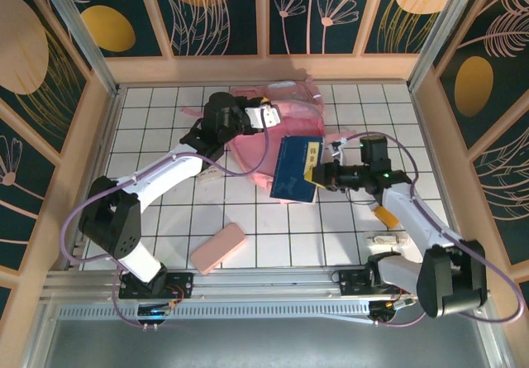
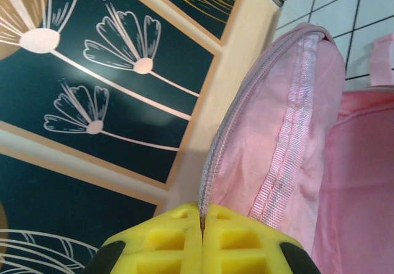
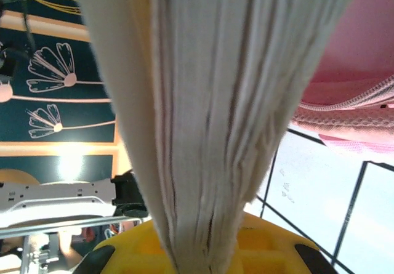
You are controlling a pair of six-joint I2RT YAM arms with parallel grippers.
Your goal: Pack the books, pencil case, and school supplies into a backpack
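My right gripper has the dark-blue book and will next move outward and down into the backpack's compartment (image 1: pixel 295 127) (image 3: pixel 366 34), which my left gripper holds open, to release the book.
The pink backpack (image 1: pixel 285 124) lies at the back of the table. My left gripper (image 1: pixel 269 118) is shut on its zipper edge; in the left wrist view the yellow fingers (image 2: pixel 172 243) pinch the zipper tape of the backpack (image 2: pixel 295 151). My right gripper (image 1: pixel 317 174) is shut on the dark-blue book (image 1: pixel 294 168) with a yellow label, holding it tilted over the front part of the open backpack. In the right wrist view, the book's page edges (image 3: pixel 203 101) fan out from the gripper (image 3: pixel 203 261). The pink pencil case (image 1: pixel 218 247) lies near the front.
A clear packet (image 1: pixel 387 240) and a small orange item (image 1: pixel 386 217) lie at the front right, beside my right arm. Wooden walls with patterned panels close in the table on three sides. White tiles lie bare between the pencil case and the book.
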